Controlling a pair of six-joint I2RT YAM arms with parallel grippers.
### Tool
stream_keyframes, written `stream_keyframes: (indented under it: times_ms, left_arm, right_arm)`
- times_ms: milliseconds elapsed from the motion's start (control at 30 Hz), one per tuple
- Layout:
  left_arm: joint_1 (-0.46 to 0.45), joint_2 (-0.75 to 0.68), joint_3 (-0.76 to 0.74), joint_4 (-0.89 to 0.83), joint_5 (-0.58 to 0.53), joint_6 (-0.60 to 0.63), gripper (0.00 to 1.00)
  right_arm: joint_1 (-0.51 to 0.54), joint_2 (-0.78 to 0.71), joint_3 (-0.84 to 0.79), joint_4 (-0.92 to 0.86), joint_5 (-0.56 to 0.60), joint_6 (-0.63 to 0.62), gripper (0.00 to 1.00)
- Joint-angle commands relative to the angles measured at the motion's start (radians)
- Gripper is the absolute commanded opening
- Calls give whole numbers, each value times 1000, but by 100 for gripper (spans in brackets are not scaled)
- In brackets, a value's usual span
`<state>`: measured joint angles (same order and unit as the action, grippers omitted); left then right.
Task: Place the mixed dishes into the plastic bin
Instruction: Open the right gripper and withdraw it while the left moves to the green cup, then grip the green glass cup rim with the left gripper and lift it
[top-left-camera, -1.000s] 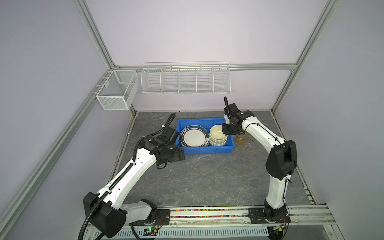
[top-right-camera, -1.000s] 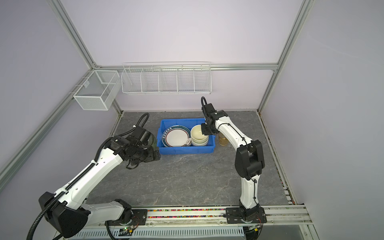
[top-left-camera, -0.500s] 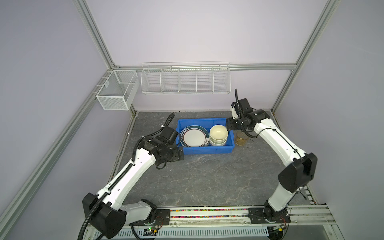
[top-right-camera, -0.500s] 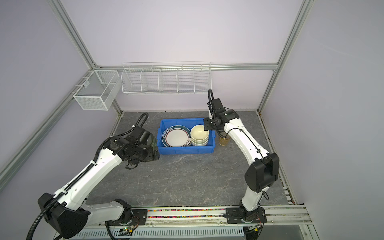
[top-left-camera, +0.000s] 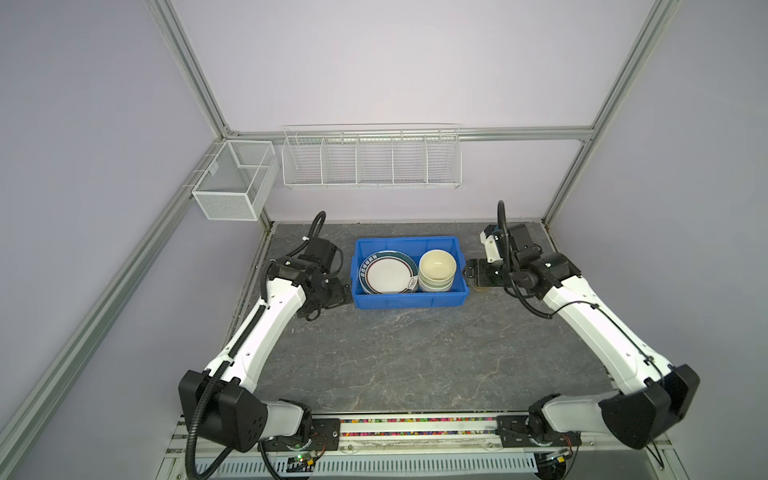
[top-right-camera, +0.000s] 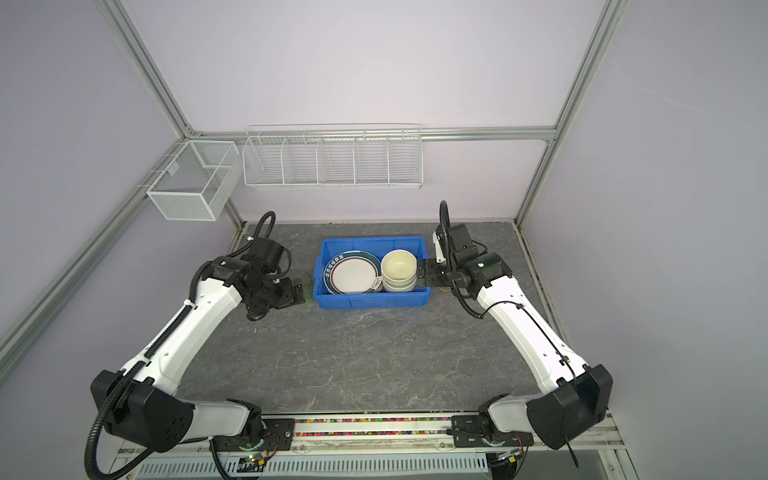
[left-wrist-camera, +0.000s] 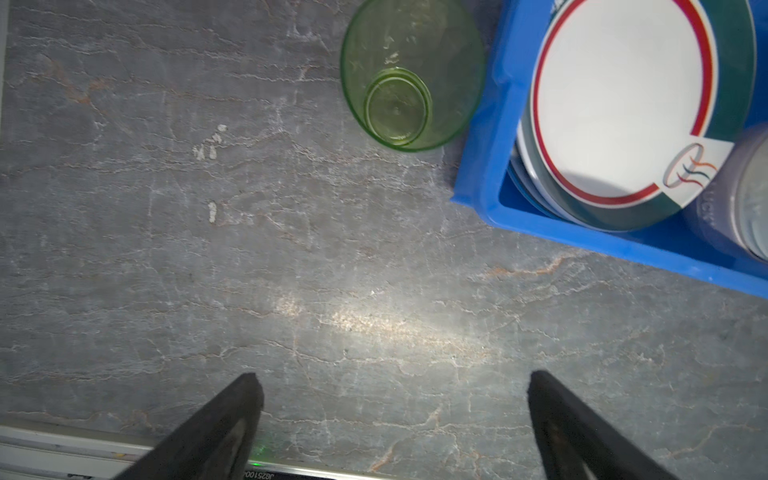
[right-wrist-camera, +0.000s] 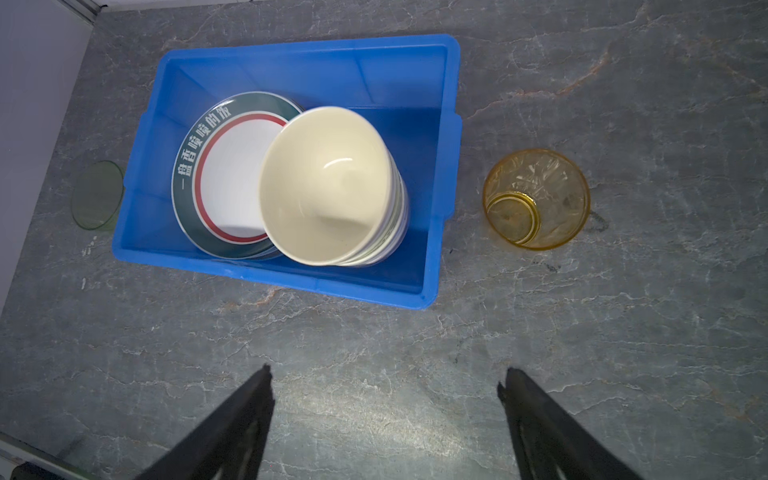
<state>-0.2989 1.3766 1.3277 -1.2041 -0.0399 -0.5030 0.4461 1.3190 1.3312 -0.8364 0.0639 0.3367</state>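
Note:
I will move my left gripper outward and down next, onto the side of the green cup's rim away from the bin (top-left-camera: 407, 241), because the green cup is below my left gripper and farther outward.
The blue plastic bin (top-left-camera: 407, 241) (right-wrist-camera: 307, 48) sits at the back middle of the table. It holds a stack of plates topped by a white plate with a teal-red rim (top-left-camera: 388, 274) (right-wrist-camera: 232, 187), and a stack of bowls with a cream bowl (top-left-camera: 437, 265) (right-wrist-camera: 324, 187) on top. A green cup (top-right-camera: 306, 282) (left-wrist-camera: 411, 75) stands just left of the bin, and an amber cup (right-wrist-camera: 536, 199) just right of it. My left gripper (left-wrist-camera: 390, 395) (top-right-camera: 299, 286) hovers open beside the green cup. My right gripper (right-wrist-camera: 388, 378) (top-left-camera: 471, 272) is open and empty, over the amber cup.
Two white wire baskets (top-left-camera: 372, 158) (top-left-camera: 232, 183) hang on the back wall and left frame. Grey stone-pattern tabletop (top-left-camera: 407, 357) spreads in front of the bin. The rail (top-left-camera: 415, 428) carrying both arm bases runs along the front edge.
My right gripper has pulled away from the bowl stack to the right of the bin, and its jaws have opened wide. The left arm has moved a little.

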Motion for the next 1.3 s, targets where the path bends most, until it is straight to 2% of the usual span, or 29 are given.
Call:
stream_keyframes:
  times_ms: [0,133,233,700,1100,1267]
  left_arm:
    - [76,32,40,-11,2,75,97]
    - [154,91,52,8,7,98,92]
    - [176,132,60,23,11,99,88]
    - [178,298,143,127,-4,50,73]
    - [178,413,154,181,3,44,44]
    - [178,444,159,190,7,41,39]
  right_arm:
    - [7,-57,-76,24,-31,4,88]
    - [6,-78,-114,-21,-18,-8,88]
    - [8,-115,-159,-11,-35,-7,88]
    - [6,-165,-199,-42,-44,-29,88]
    - [8,-175,-196,-74,-15,-44,88]
    - [7,-179,-202,-75,-7,-37,88]
